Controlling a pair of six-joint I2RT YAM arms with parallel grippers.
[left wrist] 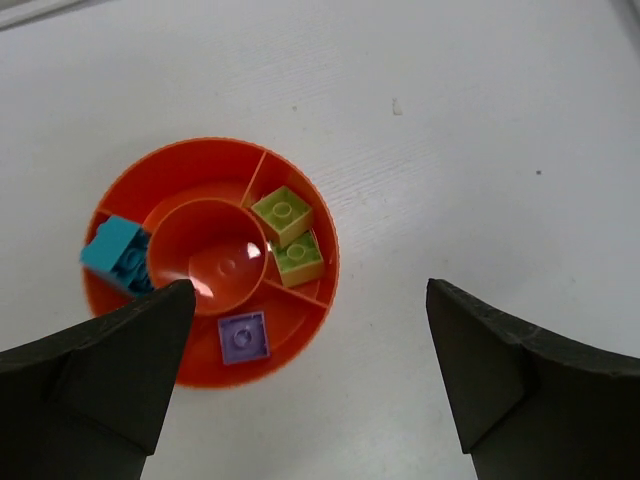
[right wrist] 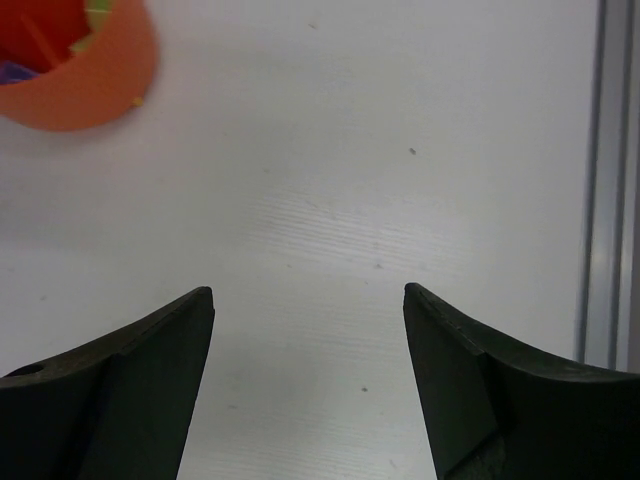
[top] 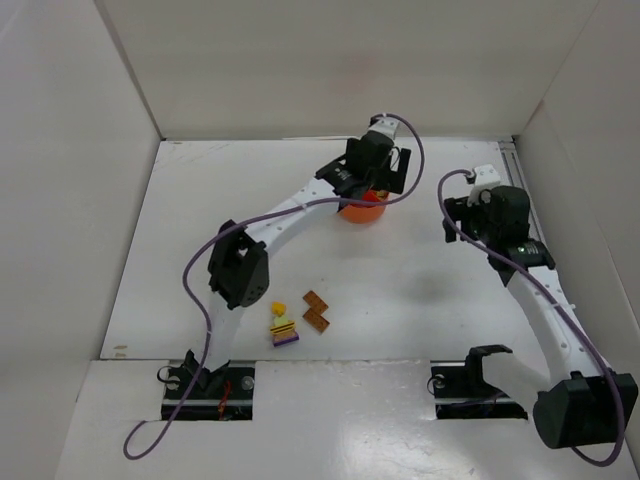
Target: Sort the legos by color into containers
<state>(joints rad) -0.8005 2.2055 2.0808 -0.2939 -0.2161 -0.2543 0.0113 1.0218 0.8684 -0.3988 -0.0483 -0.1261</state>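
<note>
The right gripper moves across, back and down onto the yellow brick [top: 278, 308] next. The brick is below, to the gripper's left in the top view, still outside the dish.
The round orange dish [left wrist: 190, 165] sits at the back middle of the table [top: 362, 212]. In the left wrist view it holds a teal brick [left wrist: 117, 253] on its left rim, two yellow-green bricks [left wrist: 283, 214] in a right section and a purple brick [left wrist: 243, 336] in a front section. My left gripper [left wrist: 310, 290] is open and empty, above the dish's right side. My right gripper [right wrist: 308, 292] is open and empty over bare table, right of the dish [right wrist: 75, 60]. Two orange-brown bricks [top: 317, 312] and a yellow, yellow-green and purple stack [top: 283, 328] lie near the front.
White walls box in the table on the left, back and right. A grey rail [right wrist: 600, 180] runs along the right edge. The left arm [top: 240, 265] stretches diagonally from its base to the dish.
</note>
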